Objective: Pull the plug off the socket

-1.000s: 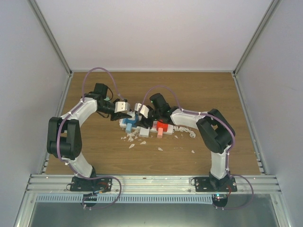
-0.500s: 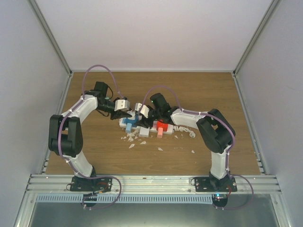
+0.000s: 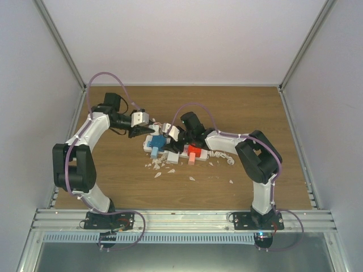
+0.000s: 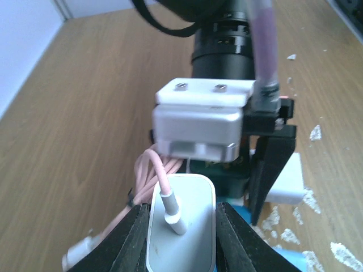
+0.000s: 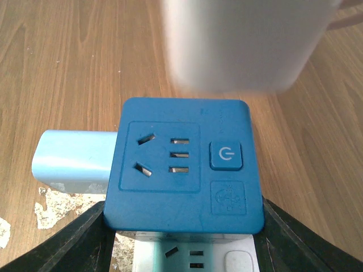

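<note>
The plug in my left gripper already stands out, so it will next move away from the socket, to the left in the top view, and then down to the table (image 3: 130, 146).
The socket (image 3: 173, 152) is a long white power strip lying mid-table, with a blue outlet block (image 5: 187, 170) at its left end. The blue block's outlet holes are empty. My right gripper (image 5: 181, 226) is shut on the socket, one finger on each side under the blue block; it also shows in the top view (image 3: 166, 140). My left gripper (image 4: 181, 212) is shut on the white plug (image 4: 181, 226), which has a pink cable (image 4: 153, 173). It holds the plug clear of the socket, up and to the back left (image 3: 140, 121). The plug shows blurred in the right wrist view (image 5: 249, 45).
A red block (image 3: 194, 152) sits on the strip's right part and the white coiled cord (image 3: 224, 156) trails right. White flakes (image 3: 159, 168) lie scattered in front of the strip. Enclosure walls stand on the left, right and back.
My left gripper has moved back and to the left with the white plug in it, away from the blue outlet block. The right gripper has stayed on the socket.
</note>
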### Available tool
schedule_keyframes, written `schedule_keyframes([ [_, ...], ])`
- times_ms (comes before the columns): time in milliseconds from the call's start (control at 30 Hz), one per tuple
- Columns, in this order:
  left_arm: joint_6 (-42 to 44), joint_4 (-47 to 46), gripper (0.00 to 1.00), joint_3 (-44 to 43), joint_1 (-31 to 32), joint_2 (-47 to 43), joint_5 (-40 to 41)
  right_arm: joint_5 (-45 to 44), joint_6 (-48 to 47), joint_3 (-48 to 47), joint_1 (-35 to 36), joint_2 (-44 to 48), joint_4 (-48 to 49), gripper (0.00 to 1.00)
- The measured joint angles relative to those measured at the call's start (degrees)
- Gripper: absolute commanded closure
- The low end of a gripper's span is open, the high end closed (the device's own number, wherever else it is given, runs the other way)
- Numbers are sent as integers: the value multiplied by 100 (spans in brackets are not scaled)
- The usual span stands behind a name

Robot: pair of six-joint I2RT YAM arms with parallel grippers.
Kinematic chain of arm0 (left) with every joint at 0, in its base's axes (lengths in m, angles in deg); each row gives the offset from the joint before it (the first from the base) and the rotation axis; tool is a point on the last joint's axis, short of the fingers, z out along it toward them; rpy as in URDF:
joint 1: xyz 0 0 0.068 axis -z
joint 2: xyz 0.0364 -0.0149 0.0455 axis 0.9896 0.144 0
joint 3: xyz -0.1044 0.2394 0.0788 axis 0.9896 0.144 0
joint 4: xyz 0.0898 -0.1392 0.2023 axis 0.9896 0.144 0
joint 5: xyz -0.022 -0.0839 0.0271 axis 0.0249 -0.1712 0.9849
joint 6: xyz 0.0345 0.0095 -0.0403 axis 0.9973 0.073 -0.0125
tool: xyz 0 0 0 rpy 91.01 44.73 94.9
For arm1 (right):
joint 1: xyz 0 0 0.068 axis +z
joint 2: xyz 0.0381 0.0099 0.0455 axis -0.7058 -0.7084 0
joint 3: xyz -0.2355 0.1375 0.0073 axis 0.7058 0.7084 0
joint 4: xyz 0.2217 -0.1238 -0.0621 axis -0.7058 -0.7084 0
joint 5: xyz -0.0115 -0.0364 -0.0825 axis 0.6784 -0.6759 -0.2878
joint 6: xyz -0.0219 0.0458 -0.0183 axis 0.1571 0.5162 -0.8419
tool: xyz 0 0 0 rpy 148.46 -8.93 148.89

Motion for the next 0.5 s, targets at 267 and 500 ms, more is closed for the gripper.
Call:
schedule_keyframes([
  [267, -13, -4, 96, -192, -960, 31, 17, 15, -4, 55, 0, 48, 50, 32],
  [500, -393, -262, 96, -160, -1849, 210, 466, 96, -9, 11, -48, 96, -144, 17],
])
